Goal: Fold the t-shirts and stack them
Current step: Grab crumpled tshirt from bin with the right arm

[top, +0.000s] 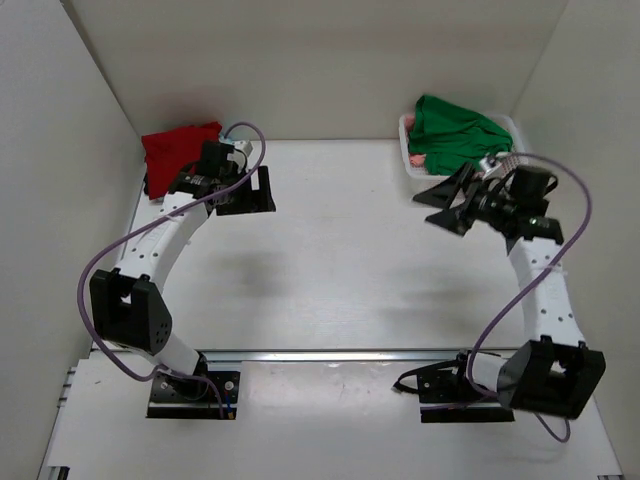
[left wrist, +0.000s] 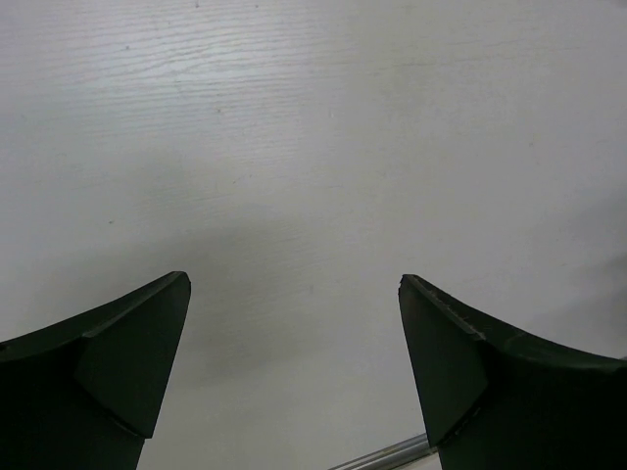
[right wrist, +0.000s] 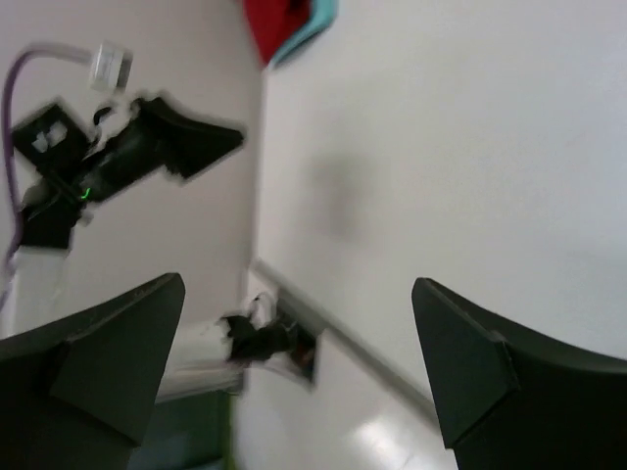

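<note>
The green t-shirt is the top one at the basket (top: 508,126). My right gripper will next swing outward over the basket, turn down and lower onto the near part of this shirt.
A dark red t-shirt (top: 178,150) lies bunched in the far left corner. In the right wrist view it (right wrist: 279,20) lies on a pale turquoise cloth (right wrist: 315,27). A bright green t-shirt (top: 455,133) is heaped in the white mesh basket (top: 508,126) at the far right, with a bit of salmon pink cloth (top: 417,160) under it. My left gripper (top: 255,192) is open and empty just right of the red shirt, over bare table (left wrist: 294,279). My right gripper (top: 435,208) is open and empty just in front of the basket, pointing left (right wrist: 299,281).
White walls close in the table on the left, back and right. A metal rail (top: 330,354) runs across the near edge by the arm bases. The left arm (right wrist: 118,157) shows blurred in the right wrist view.
</note>
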